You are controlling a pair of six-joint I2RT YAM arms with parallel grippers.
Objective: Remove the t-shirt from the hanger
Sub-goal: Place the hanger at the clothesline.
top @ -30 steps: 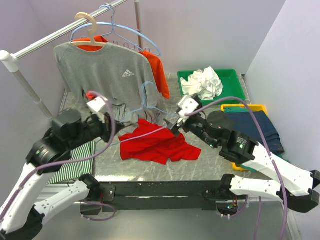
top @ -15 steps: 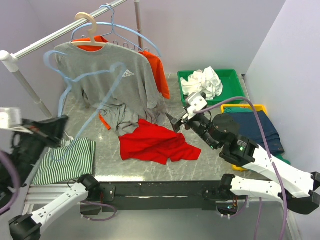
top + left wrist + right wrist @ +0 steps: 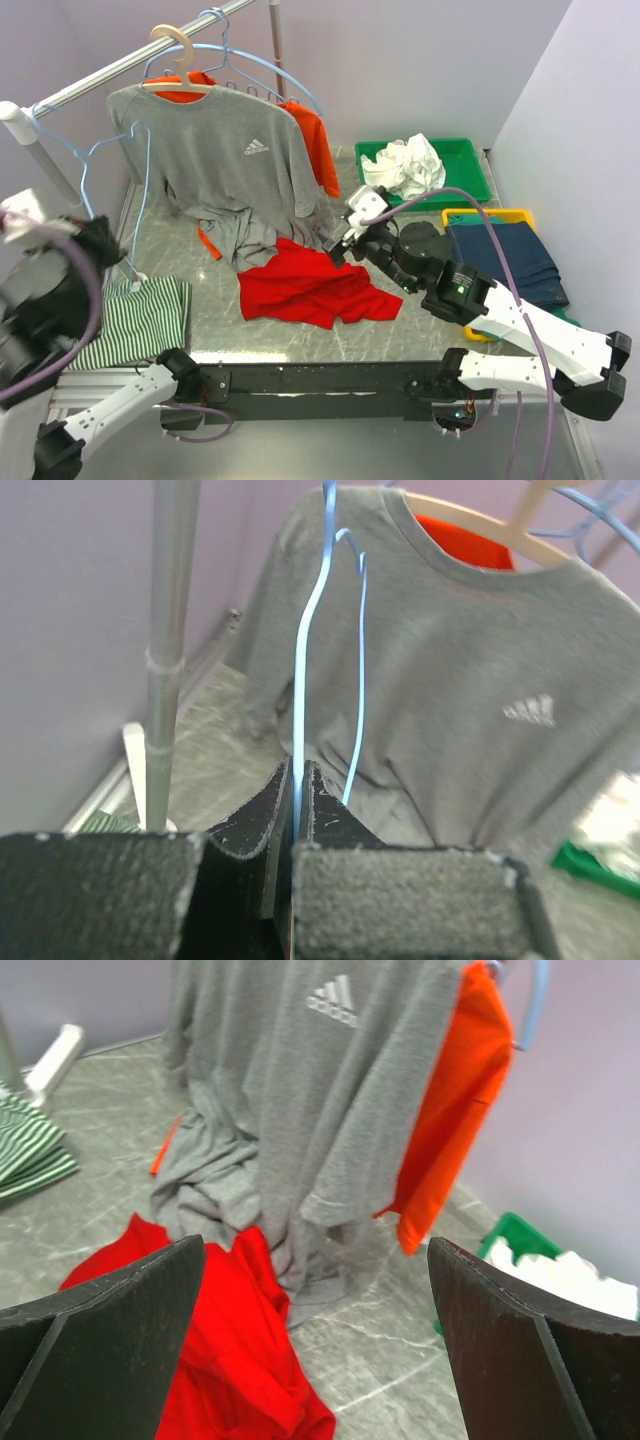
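Observation:
I next need to move my left gripper outward, bring the blue wire hanger's hook onto the bar's near end (image 3: 66, 94) and release it there, as the hanger is already bare.
The red t-shirt (image 3: 310, 285) lies crumpled on the table, off any hanger, and shows low in the right wrist view (image 3: 220, 1360). A bare blue wire hanger (image 3: 146, 190) is held up at the far left beside the rail post. My left gripper (image 3: 298, 772) is shut on the hanger's thin wire (image 3: 305, 680), which rises straight from between the jaws. My right gripper (image 3: 335, 245) hovers over the t-shirt's far edge, wide open (image 3: 315, 1260), with nothing between its fingers.
A grey sweatshirt (image 3: 230, 160) hangs from the rail (image 3: 100, 75) on a wooden hanger, an orange shirt (image 3: 315, 145) behind it. A green bin (image 3: 470, 160) holds white cloth. A yellow tray (image 3: 500, 215) holds navy clothes. Striped cloth (image 3: 140, 320) lies near left.
My left arm swung from the table's middle up to the far left, carrying the blue hanger away from the red t-shirt. The right gripper shifted slightly, staying open.

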